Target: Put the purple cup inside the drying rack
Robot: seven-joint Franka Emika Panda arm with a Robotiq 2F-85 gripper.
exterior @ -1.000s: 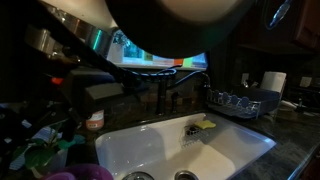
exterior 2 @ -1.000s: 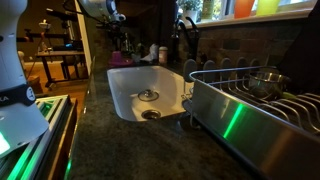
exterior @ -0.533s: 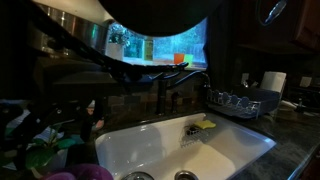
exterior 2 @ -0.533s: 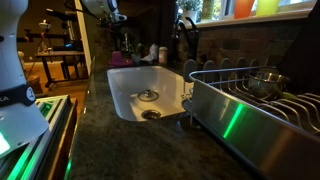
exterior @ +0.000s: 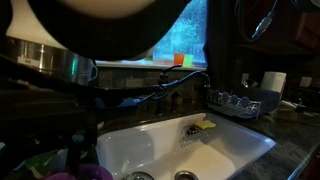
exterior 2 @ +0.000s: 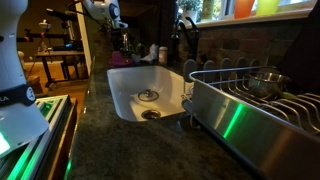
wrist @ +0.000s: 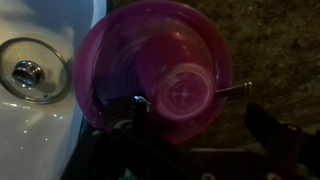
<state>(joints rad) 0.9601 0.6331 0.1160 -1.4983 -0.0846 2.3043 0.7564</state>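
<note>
My gripper moves in over the vessel (wrist: 110, 60) next and lowers its open fingers astride the cup's upturned base (wrist: 187, 92), since the cup sits below and beyond them.
The purple cup (wrist: 183, 88) is small and sits inside a wider magenta round-rimmed vessel (wrist: 110, 60), on the dark counter next to the white sink. My gripper (wrist: 195, 125) hovers just above them, open and empty. One finger is over the vessel's near rim and the other is over the counter. The drying rack shows in both exterior views (exterior: 236, 101) (exterior 2: 240, 95), a dark wire rack on the far side of the sink from the cup. The arm (exterior 2: 104, 12) is at the far end of the counter.
The white sink (exterior: 235, 148) (exterior 2: 125, 95) lies between the cup and the rack, and a glass lid in it (wrist: 27, 72) is beside the vessel. A sponge holder with a yellow-green sponge (exterior: 205, 126) hangs in the sink. A metal bowl (exterior 2: 265, 82) sits in the rack. A paper towel roll (exterior: 275, 83) stands behind the rack.
The arm has shifted across the near exterior view and dropped slightly over the counter by the sink. The cup, the vessel and the rack have not moved.
</note>
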